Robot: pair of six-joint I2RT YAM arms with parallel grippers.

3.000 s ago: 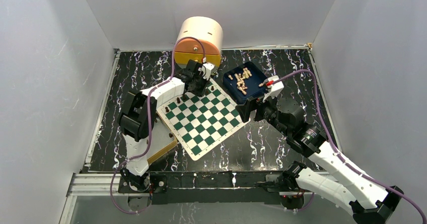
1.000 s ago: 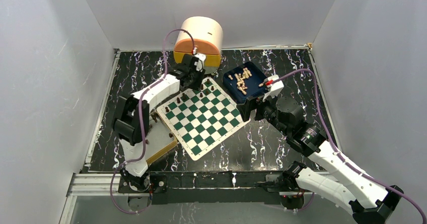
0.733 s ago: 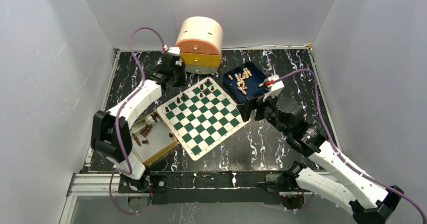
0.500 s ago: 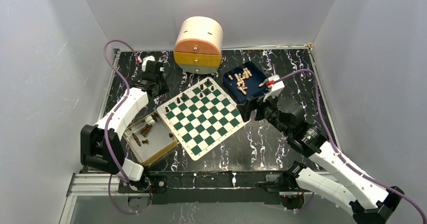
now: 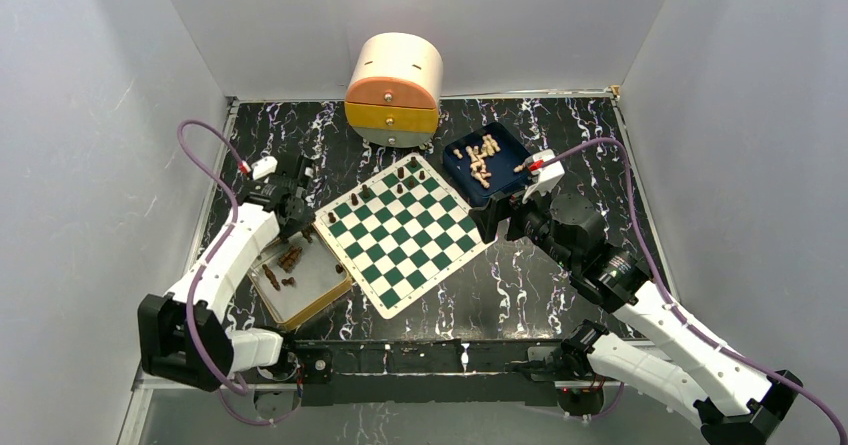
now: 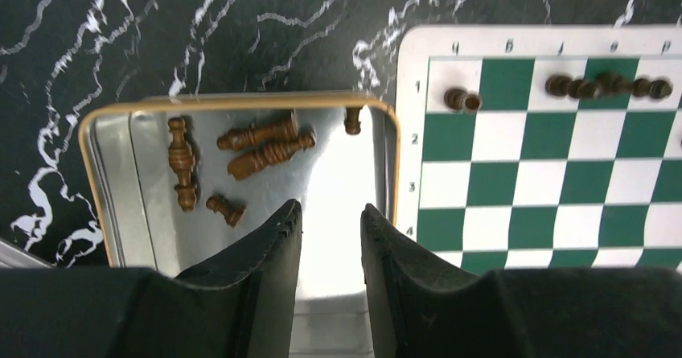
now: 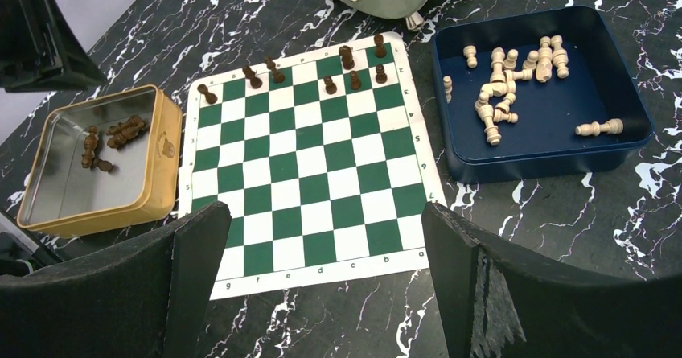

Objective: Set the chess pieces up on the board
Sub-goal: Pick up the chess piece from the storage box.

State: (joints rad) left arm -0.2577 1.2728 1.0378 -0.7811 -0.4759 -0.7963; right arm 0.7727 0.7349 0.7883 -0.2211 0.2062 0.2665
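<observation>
I will next turn my left gripper and move it down and back onto the tray's small dark piece beside the long one, because the small piece lies at an angle to my fingers.
The green-and-white board [image 5: 400,230] lies tilted mid-table. Several dark chess pieces [image 5: 400,180] stand along its far-left edge, also visible in the right wrist view [image 7: 354,79] and the left wrist view [image 6: 607,86]. More dark pieces [image 6: 265,145] lie loose in a tan-rimmed tray [image 5: 335,287] left of the board. My left gripper [image 6: 331,209] hovers over that tray's board-side end, open by a narrow gap with nothing between the fingers. My right gripper [image 7: 326,209] hangs wide open and empty over the board's right corner [image 5: 490,223].
A dark blue tray [image 5: 520,145] of pale pieces [image 7: 503,84] sits at the board's far right. A round wooden drawer box [image 5: 395,85] stands behind the board. White walls close in on three sides.
My left arm has swung from the board's far edge leftward and back toward me, stopping above the tan tray, its jaws opening slightly. The right arm has not moved.
</observation>
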